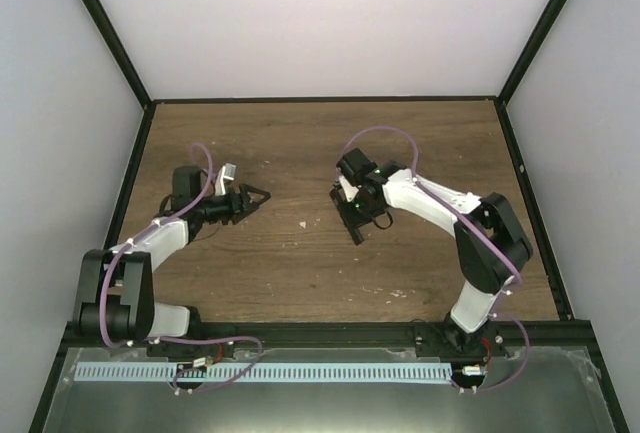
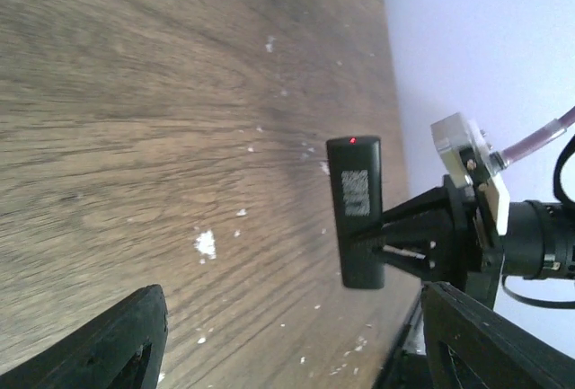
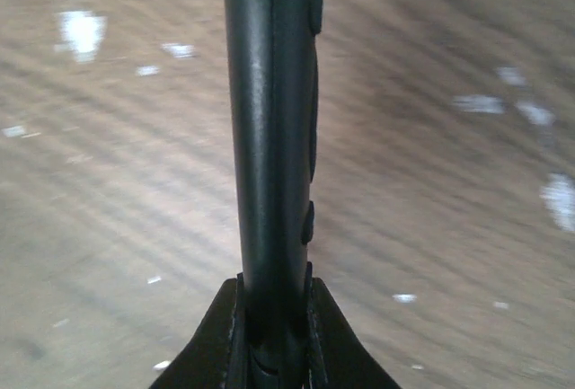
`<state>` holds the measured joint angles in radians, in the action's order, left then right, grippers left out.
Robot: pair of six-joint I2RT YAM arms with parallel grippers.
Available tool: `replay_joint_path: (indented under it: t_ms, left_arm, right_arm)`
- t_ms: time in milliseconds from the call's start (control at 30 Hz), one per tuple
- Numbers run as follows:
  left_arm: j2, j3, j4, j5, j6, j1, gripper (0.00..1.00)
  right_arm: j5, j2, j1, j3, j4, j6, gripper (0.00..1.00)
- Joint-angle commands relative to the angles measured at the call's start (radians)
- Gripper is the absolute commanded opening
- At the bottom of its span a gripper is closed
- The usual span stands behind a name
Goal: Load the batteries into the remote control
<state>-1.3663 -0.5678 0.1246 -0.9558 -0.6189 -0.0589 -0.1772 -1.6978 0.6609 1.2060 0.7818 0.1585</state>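
My right gripper turns and lowers the remote control (image 1: 353,225), held edge-on, to the wood underneath next, then opens.
The remote control (image 1: 353,225) is a slim black bar held just above the wooden table, with my right gripper (image 1: 352,215) shut on one end. In the right wrist view the remote control (image 3: 269,119) runs straight up from the gripper (image 3: 274,292), edge-on, small buttons along its right side. The left wrist view shows the remote control (image 2: 357,214) with a red light at its top, pinched by the right gripper (image 2: 422,241). My left gripper (image 1: 258,196) stands open and apart from it to the left, its fingers (image 2: 117,344) wide with nothing between. The batteries are out of view.
The brown wooden table (image 1: 300,273) carries scattered white flecks (image 2: 206,244). Black frame rails (image 1: 525,168) and white walls enclose it on the left, right and far sides. A metal cable tray (image 1: 300,371) runs along the near edge by the arm bases.
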Motion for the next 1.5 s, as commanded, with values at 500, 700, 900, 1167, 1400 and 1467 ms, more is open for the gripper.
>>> replay_joint_path:
  t_ms: [500,700,900,1167,1400,1467]
  left_arm:
    - [-0.030,-0.039,-0.153,0.088,0.076,0.000,0.78]
    - [-0.031,-0.045,-0.166,0.087,0.085,-0.001,0.78]
    - [-0.033,-0.047,-0.171,0.083,0.088,-0.001,0.78]
    - [-0.024,-0.043,-0.181,0.076,0.102,-0.001,0.77]
    - [-0.003,-0.038,-0.185,0.080,0.103,-0.001,0.77]
    - [0.001,-0.037,-0.178,0.083,0.098,0.000,0.77]
  right_arm:
    - [0.759,-0.191,0.036,0.088,0.050,-0.083,0.01]
    - [0.803,-0.244,0.085,0.062,0.029,-0.092,0.01]
    - [0.786,-0.257,0.133,0.054,0.007,-0.111,0.14]
    - [0.728,-0.266,0.170,0.054,0.012,-0.110,0.36]
    - [0.563,-0.123,0.179,0.049,-0.026,-0.114,0.68]
    - [0.482,-0.052,0.176,0.038,-0.070,-0.118,0.81]
